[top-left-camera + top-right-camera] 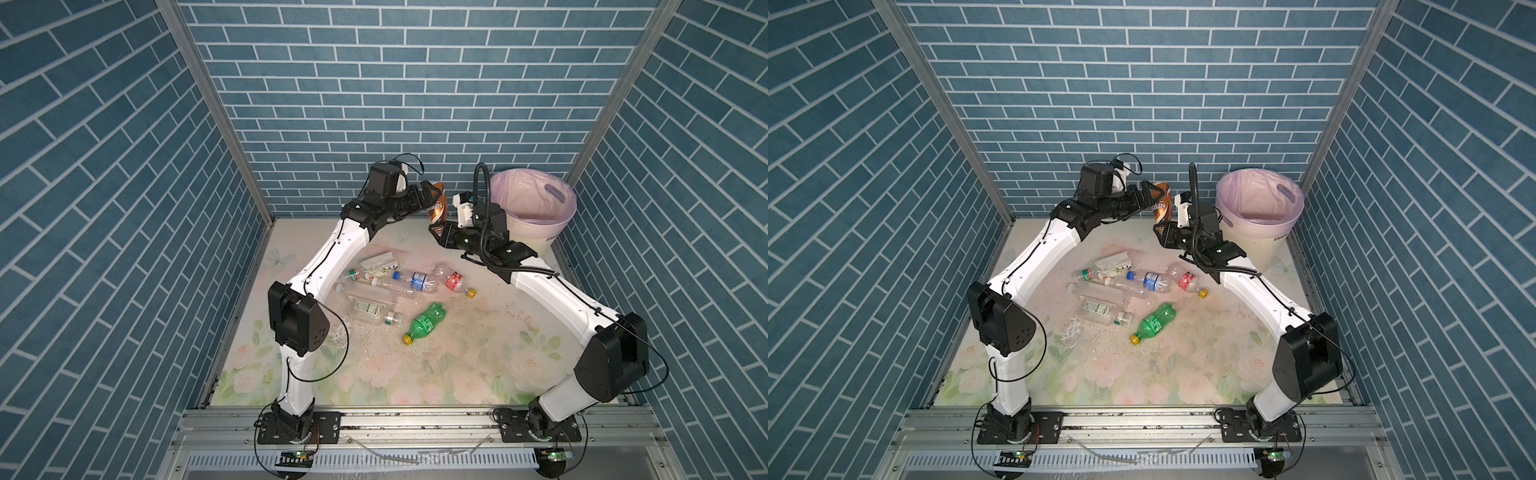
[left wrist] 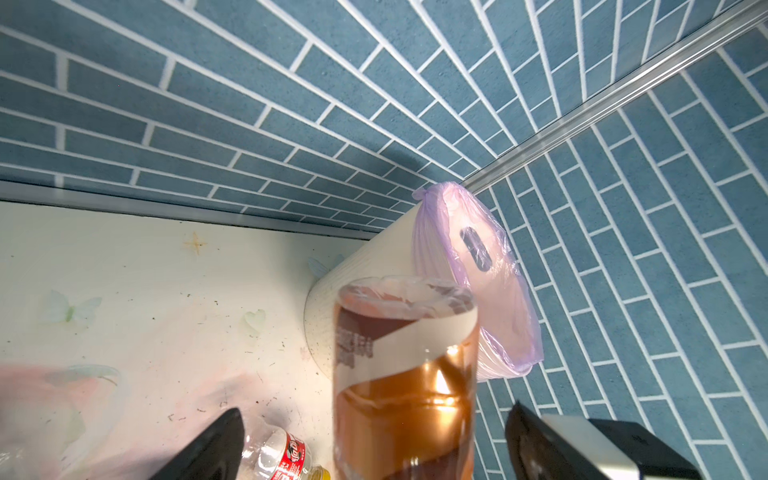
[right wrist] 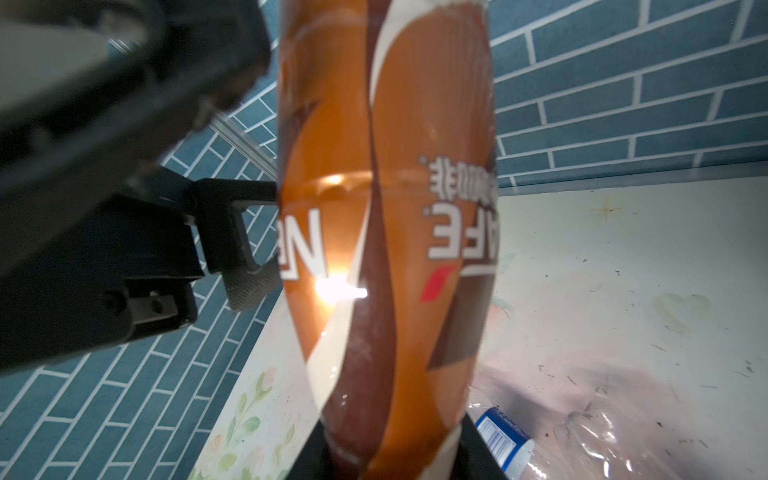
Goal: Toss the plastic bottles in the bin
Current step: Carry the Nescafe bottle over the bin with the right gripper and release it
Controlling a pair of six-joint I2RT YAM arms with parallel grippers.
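Observation:
My right gripper needs to lift the brown bottle (image 1: 438, 205) and carry it across next, over the bin's lilac-lined opening (image 1: 531, 197), and let go of it there, because the bottle is hanging beside the bin.
A brown plastic bottle (image 1: 438, 205) (image 1: 1162, 201) (image 2: 403, 374) (image 3: 395, 208) hangs upside down in the air, left of the bin (image 1: 536, 232) (image 1: 1258, 245) (image 2: 374, 266). My right gripper (image 1: 436, 228) (image 1: 1158, 228) (image 3: 386, 449) is shut on its lower end. My left gripper (image 1: 430, 193) (image 1: 1150, 193) (image 2: 374, 409) is open, with its fingers standing apart on either side of the bottle. Several more bottles lie on the mat: a green one (image 1: 426, 322) (image 1: 1154, 322), a red-labelled one (image 1: 455, 282) (image 2: 278, 453) and a blue-labelled one (image 1: 415, 280) (image 3: 503, 436).
The bin stands in the back right corner against the blue brick walls, lined with a lilac bag (image 1: 540, 195). Clear bottles with green labels (image 1: 368, 309) (image 1: 376, 266) lie by the left arm. An aluminium rail (image 1: 415, 419) runs along the front edge.

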